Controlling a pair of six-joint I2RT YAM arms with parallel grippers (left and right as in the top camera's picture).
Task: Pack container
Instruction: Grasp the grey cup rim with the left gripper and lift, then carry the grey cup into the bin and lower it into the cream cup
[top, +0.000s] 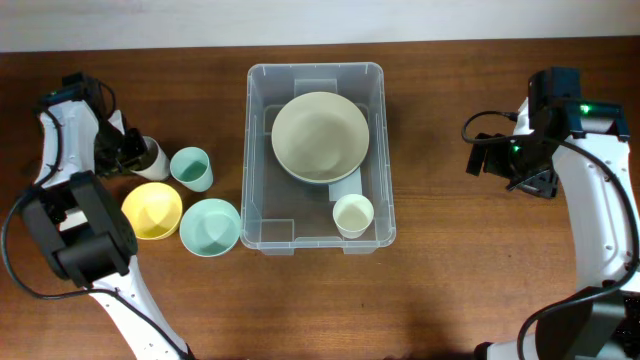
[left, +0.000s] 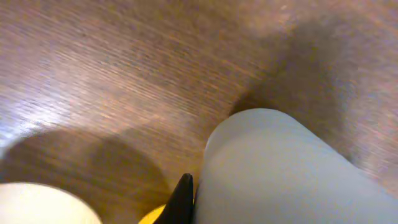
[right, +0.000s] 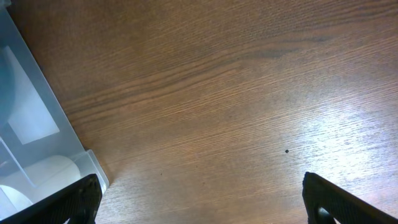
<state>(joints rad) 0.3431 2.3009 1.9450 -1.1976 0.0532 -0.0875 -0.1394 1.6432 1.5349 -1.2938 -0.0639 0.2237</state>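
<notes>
My left gripper rises, crosses over, lowers and releases its cup inside the small cream cup (top: 353, 215) next, as that stands to the gripper's right in the overhead view.
The clear plastic container (top: 384, 150) stands mid-table and holds a large pale green bowl (top: 320, 137) and a small cream cup (top: 353, 215). Its corner shows in the right wrist view (right: 43, 118). My left gripper (top: 132, 152) is at the far left, shut on a white cup (top: 152, 157) that lies tilted by the table. In the left wrist view this cup (left: 286, 168) fills the lower right, with one black finger (left: 183, 202) pressed against it; the other finger is hidden. My right gripper (top: 497, 160) is open and empty over bare table to the right of the container (right: 202, 199).
A teal cup (top: 191, 168), a yellow bowl (top: 152, 210) and a teal bowl (top: 210, 226) stand to the left of the container, close to my left gripper. A sliver of the yellow bowl (left: 152, 218) shows beside the finger.
</notes>
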